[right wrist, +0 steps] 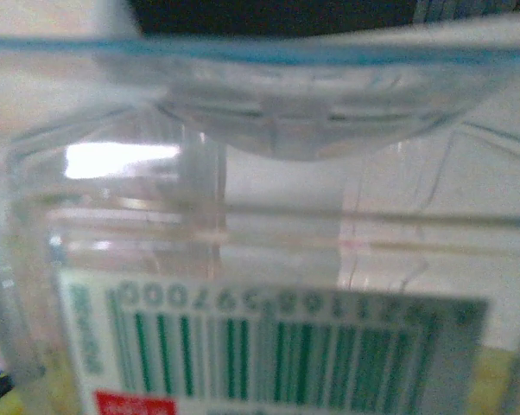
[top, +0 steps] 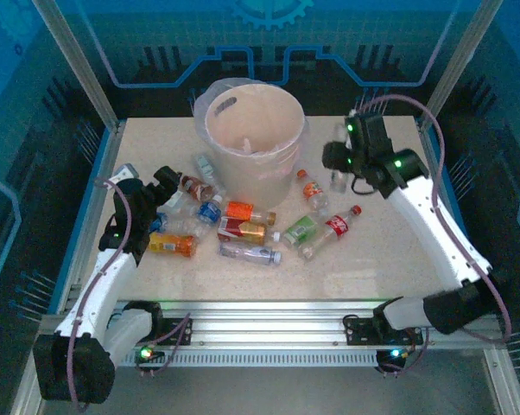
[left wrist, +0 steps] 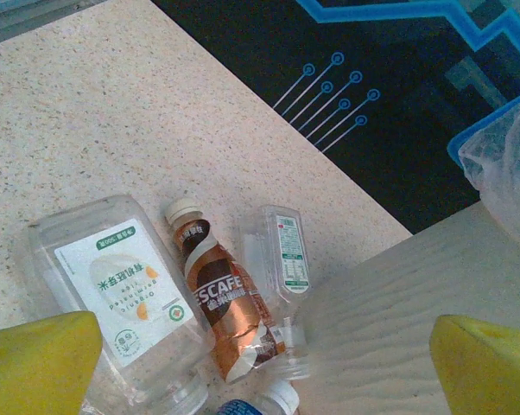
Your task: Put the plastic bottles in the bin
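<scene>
The clear bottle still hangs outside the beige bin, so I should next move my right gripper sideways across the bin's rim and over the bin's opening to release the bottle.
The beige bin with its clear liner stands at the back middle of the table. Several plastic bottles lie in front of it, among them an orange one, a red-labelled one, a green one and a red cola one. My left gripper hovers open over a brown coffee bottle, a clear green-labelled bottle and a big clear bottle, beside the bin's wall. My right gripper is to the right of the bin, shut on a clear bottle with a green barcode.
Blue rails edge the table on the left and right. The liner's edge hangs over the bin's rim. Bare tabletop lies at the near right.
</scene>
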`<state>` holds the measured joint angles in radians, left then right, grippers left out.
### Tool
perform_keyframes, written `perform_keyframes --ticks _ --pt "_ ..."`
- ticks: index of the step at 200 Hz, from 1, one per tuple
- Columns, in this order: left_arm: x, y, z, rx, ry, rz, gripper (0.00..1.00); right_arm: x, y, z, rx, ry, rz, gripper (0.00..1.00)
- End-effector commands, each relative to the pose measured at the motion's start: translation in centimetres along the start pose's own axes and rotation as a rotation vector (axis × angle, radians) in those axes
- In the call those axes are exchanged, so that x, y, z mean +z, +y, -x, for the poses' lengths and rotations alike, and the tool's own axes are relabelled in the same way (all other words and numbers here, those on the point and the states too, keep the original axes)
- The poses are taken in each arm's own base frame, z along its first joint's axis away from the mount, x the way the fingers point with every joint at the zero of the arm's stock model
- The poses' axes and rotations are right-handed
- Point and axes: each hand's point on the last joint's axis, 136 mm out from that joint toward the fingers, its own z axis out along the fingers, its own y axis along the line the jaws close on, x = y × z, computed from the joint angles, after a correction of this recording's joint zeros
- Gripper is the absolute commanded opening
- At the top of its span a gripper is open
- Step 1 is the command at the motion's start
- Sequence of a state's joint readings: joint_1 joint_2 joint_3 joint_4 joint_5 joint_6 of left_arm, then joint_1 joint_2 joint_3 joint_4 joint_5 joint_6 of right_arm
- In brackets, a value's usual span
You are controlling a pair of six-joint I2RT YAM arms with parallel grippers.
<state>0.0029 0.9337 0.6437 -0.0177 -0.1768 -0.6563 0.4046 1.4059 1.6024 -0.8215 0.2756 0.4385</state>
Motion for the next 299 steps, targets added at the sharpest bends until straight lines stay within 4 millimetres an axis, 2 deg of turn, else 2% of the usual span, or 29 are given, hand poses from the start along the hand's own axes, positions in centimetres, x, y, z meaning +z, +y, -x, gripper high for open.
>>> perform_keyframes --ticks 1,26,50,78,100,143,196,255,276,280,299 --pt "0.0 -0.8 0.0 -0.017 0.014 -0.037 0.99 -0.5 4.6 4.3 -0.138 -0.082 0.128 0.28" --pt "0.0 -0.9 -0.1 -0.02 0.023 -0.044 0.99 -0.7 9.0 8.2 -0.205 -0.154 0.23 0.28" --pt "-0.1 -1.1 -0.2 -0.022 0.031 -0.052 0.99 -0.1 12.5 10.7 -0.253 -0.198 0.299 0.28" --pt "-0.1 -1.1 -0.3 -0.02 0.039 -0.054 0.99 1.4 15.7 11.9 -0.289 -0.209 0.377 0.28" --pt "0.0 -1.1 -0.4 -0.019 0.041 -0.055 0.99 3.0 17.6 12.0 -0.311 -0.203 0.428 0.28" --pt "0.0 -1.1 -0.3 -0.02 0.041 -0.052 0.99 6.2 20.3 9.7 -0.365 -0.136 0.497 0.28" --pt "0.1 -0.9 -0.4 -0.029 0.044 -0.041 0.99 10.3 21.5 5.1 -0.433 0.0 0.508 0.28" --pt "-0.1 -0.8 -0.2 -0.028 0.045 -0.026 0.99 14.7 20.1 1.6 -0.482 0.117 0.42 0.31" --pt "-0.3 -0.8 -0.2 -0.028 0.043 -0.022 0.99 15.1 19.5 1.1 -0.488 0.134 0.396 0.33" --pt "-0.3 -0.7 -0.2 -0.029 0.043 -0.022 0.99 16.3 19.4 0.2 -0.493 0.161 0.386 0.34" --pt "-0.5 -0.6 -0.1 -0.031 0.039 -0.014 0.99 17.3 18.8 -0.7 -0.504 0.188 0.349 0.38"
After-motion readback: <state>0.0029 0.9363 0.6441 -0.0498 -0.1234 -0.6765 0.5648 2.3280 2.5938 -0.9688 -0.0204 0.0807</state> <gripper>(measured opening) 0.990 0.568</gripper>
